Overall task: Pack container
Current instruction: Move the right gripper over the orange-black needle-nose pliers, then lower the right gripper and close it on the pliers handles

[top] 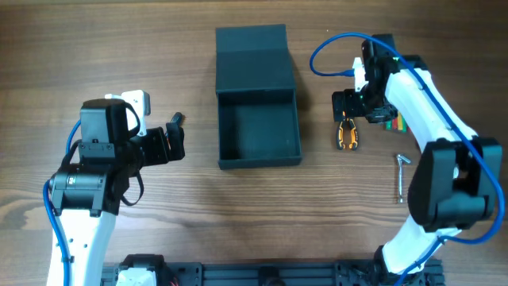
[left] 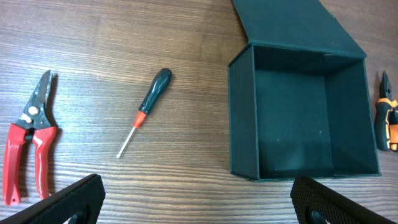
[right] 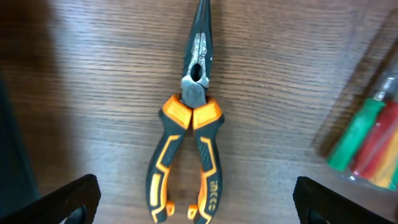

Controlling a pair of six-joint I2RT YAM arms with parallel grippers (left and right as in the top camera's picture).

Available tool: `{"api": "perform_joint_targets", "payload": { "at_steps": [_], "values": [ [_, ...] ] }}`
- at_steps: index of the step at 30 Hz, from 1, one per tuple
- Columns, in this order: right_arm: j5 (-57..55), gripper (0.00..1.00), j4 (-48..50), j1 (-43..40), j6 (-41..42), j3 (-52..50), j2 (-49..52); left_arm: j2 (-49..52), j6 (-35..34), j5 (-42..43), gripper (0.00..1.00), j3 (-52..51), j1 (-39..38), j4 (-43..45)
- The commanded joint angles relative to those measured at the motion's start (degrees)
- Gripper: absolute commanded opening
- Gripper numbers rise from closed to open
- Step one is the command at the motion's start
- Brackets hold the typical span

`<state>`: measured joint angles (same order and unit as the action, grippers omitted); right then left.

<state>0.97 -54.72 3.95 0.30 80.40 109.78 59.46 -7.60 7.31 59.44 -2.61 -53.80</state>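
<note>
I will lower my right gripper onto the pliers' orange handle tops by the joint (top: 347,127) (right: 195,123) and close across both, since the pliers lie lined up between my open fingers.
The dark teal-grey container (top: 260,161) stands open at the table's middle, its flap lid (top: 252,56) lying flat behind it, and nothing lies inside. It also shows in the left wrist view (left: 242,118). My left gripper (top: 176,137) is open and empty to the left of the container, with its fingers at the bottom corners of the left wrist view (left: 199,202). My right gripper (top: 349,107) is open and hovers over orange-and-black long-nose pliers (top: 347,135), which lie on the table to the right of the container. The pliers sit between the open fingers (right: 199,202) in the right wrist view (right: 189,143).
Red-handled cutters (left: 28,146) and a small screwdriver with a dark handle (left: 146,106) lie left of the container. A clear pack of green, red and yellow tools (right: 367,137) (top: 394,123) lies right of the pliers. A silver hex key (top: 402,176) lies further right.
</note>
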Motion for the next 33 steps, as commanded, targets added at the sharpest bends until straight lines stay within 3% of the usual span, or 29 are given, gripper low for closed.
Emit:
{"api": "perform_joint_targets", "payload": {
  "at_steps": [1, 15, 33],
  "values": [
    [-0.94, 1.00, 0.57, -0.07, -0.76, 0.66, 3.13, -0.09, 0.94, -0.33, 1.00, 1.05, 0.26, -0.07],
    [-0.96, 1.00, 3.39, -0.04, 4.68, 0.59, 6.38, -0.09, 0.94, -0.33, 1.00, 1.05, 0.26, -0.09],
    [-0.98, 1.00, 6.58, -0.04, 5.88, -5.22, 6.38, -0.09, 0.96, -0.33, 1.00, 1.05, 0.26, -0.09]
  ]
}}
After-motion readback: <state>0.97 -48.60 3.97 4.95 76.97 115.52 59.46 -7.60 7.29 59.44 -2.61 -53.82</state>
